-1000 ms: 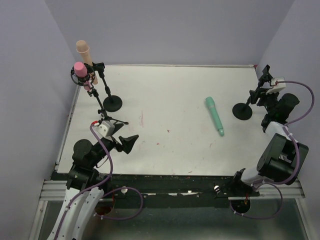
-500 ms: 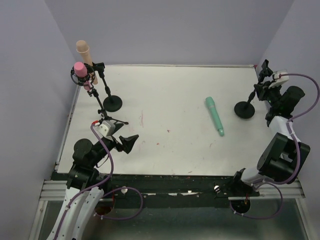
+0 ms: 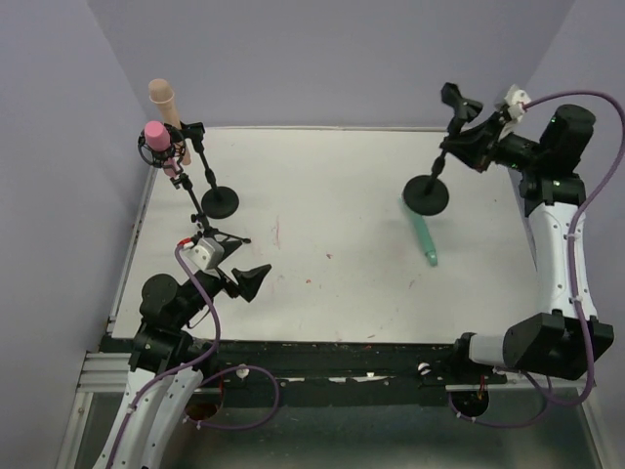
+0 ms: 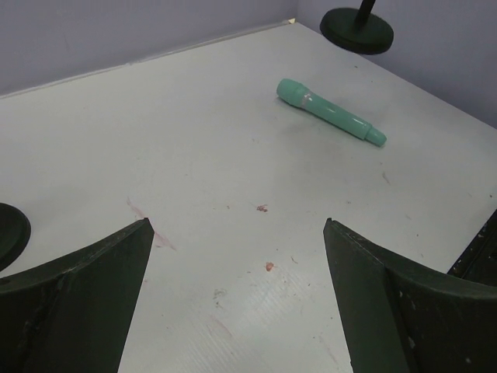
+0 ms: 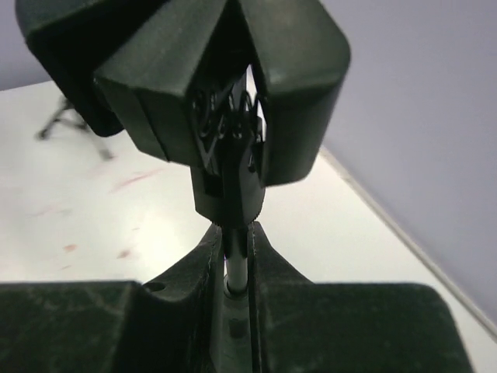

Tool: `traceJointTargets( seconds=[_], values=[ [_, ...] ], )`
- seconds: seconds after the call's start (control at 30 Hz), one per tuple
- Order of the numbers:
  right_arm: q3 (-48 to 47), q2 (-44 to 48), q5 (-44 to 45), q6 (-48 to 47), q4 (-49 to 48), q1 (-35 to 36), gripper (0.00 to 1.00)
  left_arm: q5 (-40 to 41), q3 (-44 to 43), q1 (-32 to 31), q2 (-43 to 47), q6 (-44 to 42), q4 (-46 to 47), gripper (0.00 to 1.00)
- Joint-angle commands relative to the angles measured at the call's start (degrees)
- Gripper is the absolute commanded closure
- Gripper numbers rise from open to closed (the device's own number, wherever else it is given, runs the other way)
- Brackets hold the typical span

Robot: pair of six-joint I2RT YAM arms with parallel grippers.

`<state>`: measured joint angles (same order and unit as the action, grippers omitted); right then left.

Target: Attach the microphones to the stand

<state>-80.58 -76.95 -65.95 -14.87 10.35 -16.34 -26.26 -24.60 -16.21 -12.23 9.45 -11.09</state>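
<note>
Next, my right gripper brings the stand back and down to its left in the top view, clear of the microphone, and releases it, as bare tabletop lies below.
My right gripper is shut on the thin pole of a black microphone stand and holds it tilted, raised at the back right. Its empty clip fills the right wrist view just above the gripper. In the top view the round base overlaps the head of the green microphone, which lies on the white table; it also shows in the left wrist view. My left gripper is open and empty at the near left, well above the tabletop.
At the far left a round-based stand and a tripod stand stand close together, carrying a peach microphone and a pink microphone. Purple walls enclose the table on three sides.
The right gripper has shut on the stand's pole and carried the stand up and left from the right edge, its base now over the green microphone's head. The left arm has not moved.
</note>
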Motion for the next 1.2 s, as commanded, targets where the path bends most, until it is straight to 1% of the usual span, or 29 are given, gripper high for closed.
traceJointTargets(
  seconds=[0.0,0.1,0.27,0.37,0.5,0.7,0.9,1.1,1.17],
  values=[
    [1.11,4.08,-14.62,-11.13,19.26,9.91,0.91,-2.39,0.61,-0.14,0.72,-0.66,1.69,0.01],
    [6.03,4.96,-16.84,-13.15,19.97,14.48,0.9,-2.92,0.52,-0.14,0.45,-0.66,1.78,0.01],
    [13.42,4.26,-13.86,-18.51,19.62,22.39,0.9,-3.36,0.52,-0.14,-0.07,-0.66,1.95,0.01],
    [15.09,3.04,-12.54,-19.66,18.48,25.29,0.9,-2.75,0.69,-0.14,0.01,-0.84,1.69,0.01],
    [15.01,0.75,-9.81,-21.77,18.57,29.34,0.9,-2.39,0.69,-0.14,-0.16,-1.1,1.6,0.01],
    [15.01,-2.06,-6.65,-26.08,18.65,31.98,0.87,-2.22,0.78,-0.14,-0.6,-1.37,1.51,0.01],
    [17.29,-1.54,-3.48,-30.99,20.75,32.42,0.84,-1.95,0.69,-0.14,-0.43,-1.54,1.42,0.01],
    [20.89,1.53,-2.16,-33.73,23.31,32.34,0.73,-2.13,0.78,-0.14,-0.25,-1.63,1.51,0.01],
    [21.6,2.15,-1.55,-33.64,23.49,31.9,0.66,-2.21,0.78,-0.05,-0.25,-1.63,1.43,0.01]
  ],
)
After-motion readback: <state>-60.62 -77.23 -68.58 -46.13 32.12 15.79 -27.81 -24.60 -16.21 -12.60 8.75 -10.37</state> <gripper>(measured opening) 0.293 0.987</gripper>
